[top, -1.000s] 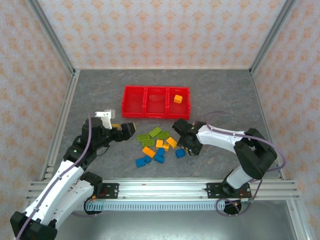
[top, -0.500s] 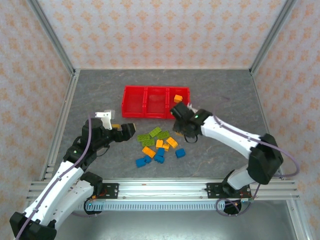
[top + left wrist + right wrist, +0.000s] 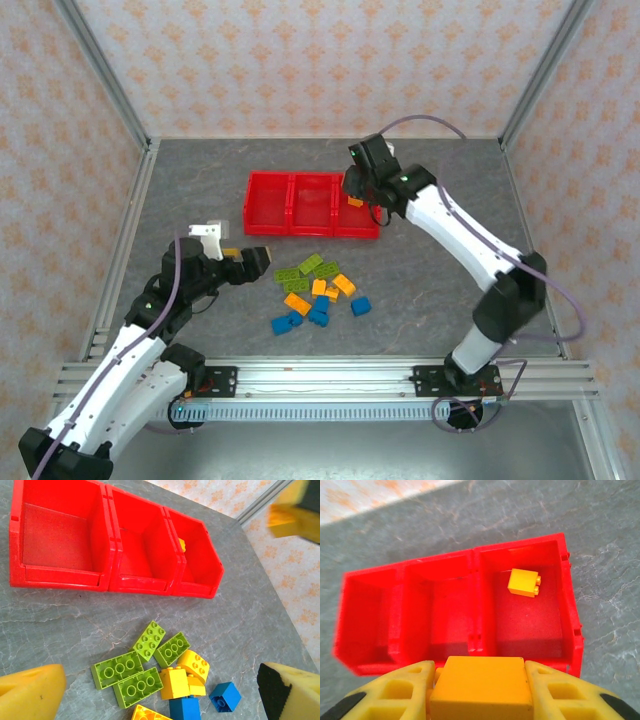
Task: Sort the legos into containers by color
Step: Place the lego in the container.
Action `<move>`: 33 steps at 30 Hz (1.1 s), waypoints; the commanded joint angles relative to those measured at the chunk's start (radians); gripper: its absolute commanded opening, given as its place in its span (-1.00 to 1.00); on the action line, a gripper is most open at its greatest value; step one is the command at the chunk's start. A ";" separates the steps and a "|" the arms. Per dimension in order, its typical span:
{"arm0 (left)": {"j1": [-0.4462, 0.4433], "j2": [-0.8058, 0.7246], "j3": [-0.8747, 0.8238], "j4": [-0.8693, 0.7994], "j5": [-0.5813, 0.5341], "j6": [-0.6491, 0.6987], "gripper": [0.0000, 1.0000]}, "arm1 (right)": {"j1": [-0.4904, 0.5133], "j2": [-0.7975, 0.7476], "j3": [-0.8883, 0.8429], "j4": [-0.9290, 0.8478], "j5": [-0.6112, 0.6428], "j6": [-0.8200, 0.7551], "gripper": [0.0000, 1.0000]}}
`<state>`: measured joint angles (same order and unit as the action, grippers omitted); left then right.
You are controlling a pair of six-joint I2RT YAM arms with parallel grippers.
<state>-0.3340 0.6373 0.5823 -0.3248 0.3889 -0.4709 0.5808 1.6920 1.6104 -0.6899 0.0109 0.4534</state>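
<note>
I will lower my right gripper next into the bin with the loose orange-yellow lego (image 3: pixel 351 213) (image 3: pixel 518 611) and let go of the held one, since that bin with a lego of matching color is below the gripper.
The red three-bin tray (image 3: pixel 268 178) lies at mid-table. My right gripper (image 3: pixel 360 188) hovers over its right bin, shut on an orange-yellow lego (image 3: pixel 480 687) squeezed between both yellow fingers (image 3: pixel 395 692). Another orange-yellow lego (image 3: pixel 524 582) lies inside that right bin (image 3: pixel 555 630); the middle and left bins look bare. The remaining legos (image 3: pixel 318 290) sit in a loose pile in front of the tray: lime green ones (image 3: pixel 140 672), orange-yellow ones (image 3: pixel 175 682) and blue ones (image 3: pixel 225 696). My left gripper (image 3: pixel 258 262) stands open just left of the pile, high over the table.
The grey table (image 3: pixel 440 270) is fenced by aluminium rails and patterned walls. A rail (image 3: pixel 320 375) runs along the near edge. The right arm (image 3: pixel 470 235) stretches diagonally across the table's right half toward the tray.
My right gripper rose from the pile's right edge with an orange-yellow lego and swung away to above the tray's right bin. The left arm stayed put.
</note>
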 commanded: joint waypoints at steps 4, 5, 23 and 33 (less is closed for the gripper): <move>-0.021 -0.011 -0.006 0.023 -0.002 0.006 0.98 | -0.076 0.162 0.045 0.046 -0.104 -0.114 -0.36; -0.022 -0.011 -0.006 0.023 -0.005 0.006 0.98 | -0.083 0.182 0.050 0.049 -0.112 -0.121 -0.36; -0.037 -0.016 -0.009 0.025 -0.013 0.004 0.98 | -0.096 0.301 0.091 0.035 -0.114 -0.127 0.59; -0.039 -0.013 -0.012 0.032 -0.006 0.003 0.98 | -0.049 0.038 -0.017 -0.075 -0.162 -0.111 1.00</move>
<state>-0.3603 0.6361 0.5804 -0.3248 0.3851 -0.4709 0.4950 1.8805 1.6421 -0.6964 -0.1329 0.3424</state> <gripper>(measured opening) 0.992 0.995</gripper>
